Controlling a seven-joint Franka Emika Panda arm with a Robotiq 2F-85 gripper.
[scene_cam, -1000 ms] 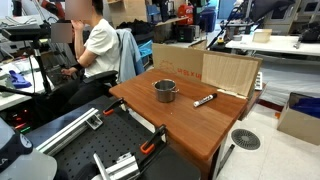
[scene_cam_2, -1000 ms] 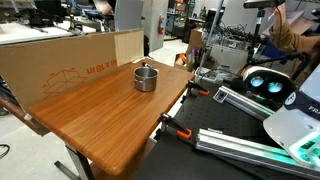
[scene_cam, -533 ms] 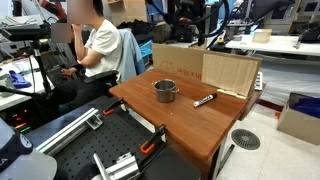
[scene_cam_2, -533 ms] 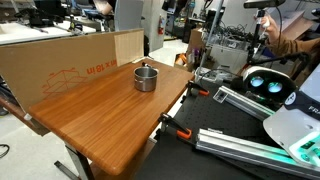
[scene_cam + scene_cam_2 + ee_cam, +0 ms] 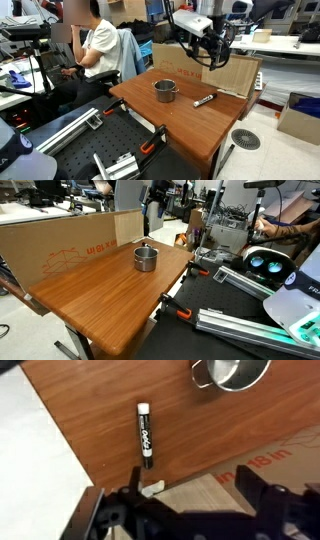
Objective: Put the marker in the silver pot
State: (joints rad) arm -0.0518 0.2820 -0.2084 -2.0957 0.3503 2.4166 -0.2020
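Note:
The marker is well below my gripper, and bare wood leaves room beside the marker's body. I need to lower my gripper to the marker, over its cardboard-side half point(image 5: 209, 98) point(image 5: 147, 448), with my spread fingers on both sides of the marker's body.
The marker point(image 5: 204, 100), dark with a whitish end, lies flat on the wooden table point(image 5: 185, 125) to the right of the silver pot point(image 5: 165, 91). The wrist view shows the marker point(image 5: 145, 435) lying free on the wood and the pot point(image 5: 232, 372) at the top edge. The pot point(image 5: 146, 257) stands upright near the cardboard wall, and nothing shows in its dark inside. My gripper point(image 5: 212, 54) hangs high above the table's back edge, over the cardboard. In the wrist view its jaws point(image 5: 192, 490) are spread wide and hold nothing. I can make out only part of the marker, just behind the pot, in the exterior view that shows the table's long side.
A cardboard wall point(image 5: 228, 72) stands along the table's back edge, also in an exterior view point(image 5: 70, 245). A seated person point(image 5: 98, 50) is behind the table. Clamps and metal rails point(image 5: 110, 160) lie at the front. A cardboard box point(image 5: 300, 118) stands on the floor.
My arm has come into both exterior views from above and now hangs over the cardboard behind the table. Marker and pot have not moved.

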